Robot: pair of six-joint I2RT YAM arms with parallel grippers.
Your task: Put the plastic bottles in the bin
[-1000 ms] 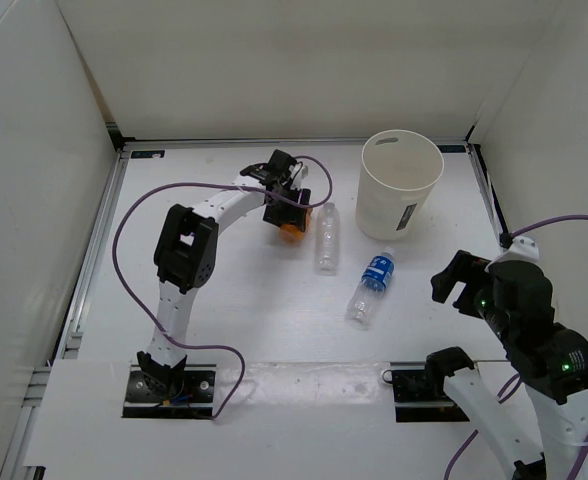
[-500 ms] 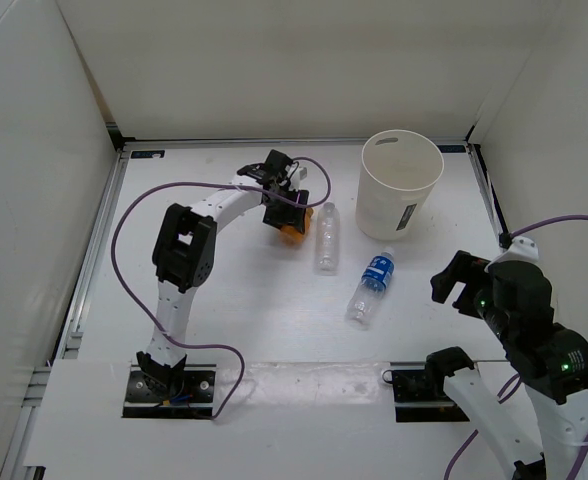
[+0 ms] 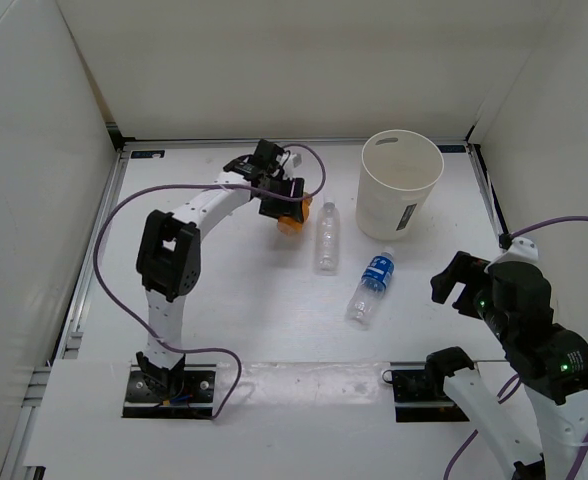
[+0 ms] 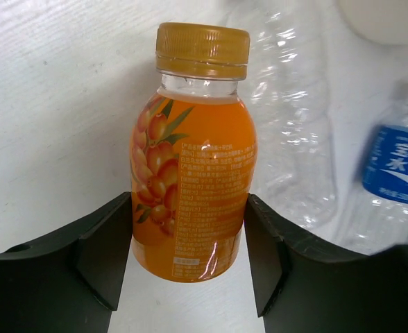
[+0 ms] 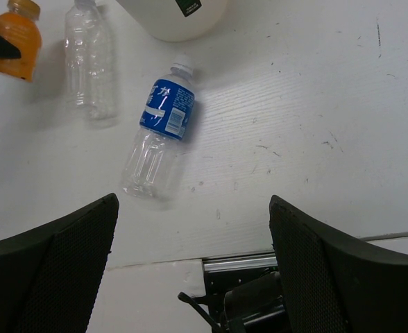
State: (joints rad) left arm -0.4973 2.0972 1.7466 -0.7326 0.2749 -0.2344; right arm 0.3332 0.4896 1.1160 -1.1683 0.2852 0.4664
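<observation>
The left gripper swings up and over the bin's opening (image 3: pixel 403 162) next and releases the orange bottle (image 3: pixel 291 222), since the bin stands to its right in the top view.
My left gripper (image 3: pixel 282 203) (image 4: pixel 189 232) is shut on the orange bottle (image 3: pixel 291 222) (image 4: pixel 193 187). Both fingers press its lower body and its orange cap points away from the wrist. Just to its right a clear bottle with a white cap (image 3: pixel 326 238) (image 4: pixel 294 139) (image 5: pixel 89 62) lies on the table. A clear bottle with a blue label (image 3: pixel 370 290) (image 4: pixel 398 166) (image 5: pixel 159 132) lies nearer the front. The cream-white bin (image 3: pixel 399 185) (image 5: pixel 176 14) stands upright at the back right. My right gripper (image 3: pixel 461 280) (image 5: pixel 193 236) hangs open over the table's front right, holding nothing.
White walls close in the table on the left, back and right. A metal rail (image 3: pixel 94 250) runs along the left edge. The left arm's purple cable (image 3: pixel 124 215) loops above the table's left half.
The left jaws have closed a little more on the orange bottle. The left arm has lifted the bottle slightly. The right arm has not moved.
</observation>
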